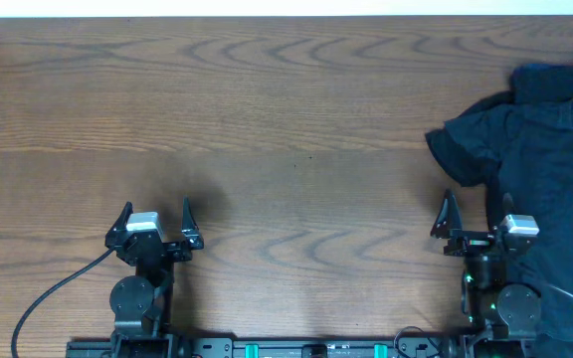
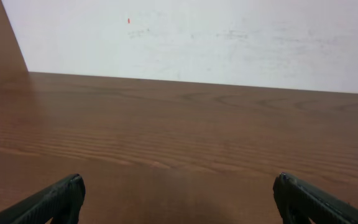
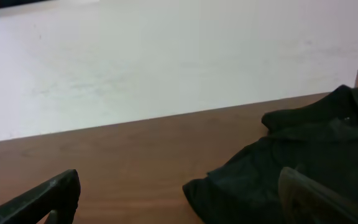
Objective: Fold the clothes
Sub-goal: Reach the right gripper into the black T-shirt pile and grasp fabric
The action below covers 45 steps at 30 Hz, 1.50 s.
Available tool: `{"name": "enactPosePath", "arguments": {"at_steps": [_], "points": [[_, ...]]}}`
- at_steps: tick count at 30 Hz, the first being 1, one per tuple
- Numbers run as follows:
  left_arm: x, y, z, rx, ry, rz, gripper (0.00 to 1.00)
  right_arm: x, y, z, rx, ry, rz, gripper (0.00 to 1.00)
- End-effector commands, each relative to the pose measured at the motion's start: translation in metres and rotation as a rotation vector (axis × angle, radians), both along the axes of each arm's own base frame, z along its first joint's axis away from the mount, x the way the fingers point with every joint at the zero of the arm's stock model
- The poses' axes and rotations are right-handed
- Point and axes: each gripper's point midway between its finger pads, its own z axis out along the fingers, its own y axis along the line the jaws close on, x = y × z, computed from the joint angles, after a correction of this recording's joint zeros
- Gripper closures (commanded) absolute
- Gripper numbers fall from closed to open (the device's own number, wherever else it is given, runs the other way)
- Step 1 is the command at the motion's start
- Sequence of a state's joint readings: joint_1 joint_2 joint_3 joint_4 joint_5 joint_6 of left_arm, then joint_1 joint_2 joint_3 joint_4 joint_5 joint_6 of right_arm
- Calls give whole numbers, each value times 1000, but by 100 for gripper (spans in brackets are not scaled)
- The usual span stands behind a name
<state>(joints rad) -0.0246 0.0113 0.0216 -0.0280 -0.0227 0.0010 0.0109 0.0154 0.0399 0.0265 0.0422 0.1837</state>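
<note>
My right gripper needs to reach outward past the sleeve next. Then it needs to tilt down onto the raised fold (image 1: 555,101) (image 3: 329,129) beside the garment's bunched far part.
The clothes (image 1: 550,159) are a dark navy, rumpled garment spread over the table's right side, reaching the right edge and down past my right arm. It also shows in the right wrist view (image 3: 303,162), with a sleeve pointing left. My right gripper (image 1: 477,211) is open and empty, its right finger over the fabric, its left finger over bare wood. In the right wrist view the right gripper (image 3: 179,193) spans the sleeve edge. My left gripper (image 1: 155,217) is open and empty over bare wood at the front left, far from the clothes; it also shows in the left wrist view (image 2: 178,194).
The brown wooden table (image 1: 267,129) runs back to a white wall (image 2: 197,37). A black cable (image 1: 53,288) loops from the left arm toward the front edge.
</note>
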Motion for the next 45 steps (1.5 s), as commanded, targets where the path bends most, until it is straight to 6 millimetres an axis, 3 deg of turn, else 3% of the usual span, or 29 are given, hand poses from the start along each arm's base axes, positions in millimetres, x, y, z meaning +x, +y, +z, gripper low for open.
{"name": "enactPosePath", "arguments": {"at_steps": [1,5,11,15,19,23,27,32,33,34,35,37,45], "points": [[-1,1,-17,13,54,9,2,-9,0,50,27,-89,1,1],[-1,1,-17,13,54,9,2,-9,-1,97,16,-90,-5,1],[-1,1,-17,13,54,9,2,22,-9,120,9,95,-59,1],[-1,1,-17,13,54,9,2,53,-20,120,-51,268,-123,1],[-1,1,-17,13,54,9,2,80,-38,104,-65,474,-196,1],[-1,1,-17,13,54,9,2,105,-54,71,-53,684,-214,1],[-1,1,-17,13,54,9,2,127,-49,33,-2,819,-129,1],[-1,1,-17,13,54,9,2,136,-50,-5,6,928,-123,2],[-1,1,-17,13,54,9,2,138,-52,-12,13,942,-128,12],[-1,1,-17,13,54,9,2,141,-54,-19,33,955,-139,33],[-1,1,-17,13,54,9,2,144,-57,-25,59,963,-155,46],[-1,1,-17,13,54,9,2,148,-59,-36,94,978,-174,62],[-1,1,-17,13,54,9,2,171,-64,-105,182,1078,-219,58]]}}
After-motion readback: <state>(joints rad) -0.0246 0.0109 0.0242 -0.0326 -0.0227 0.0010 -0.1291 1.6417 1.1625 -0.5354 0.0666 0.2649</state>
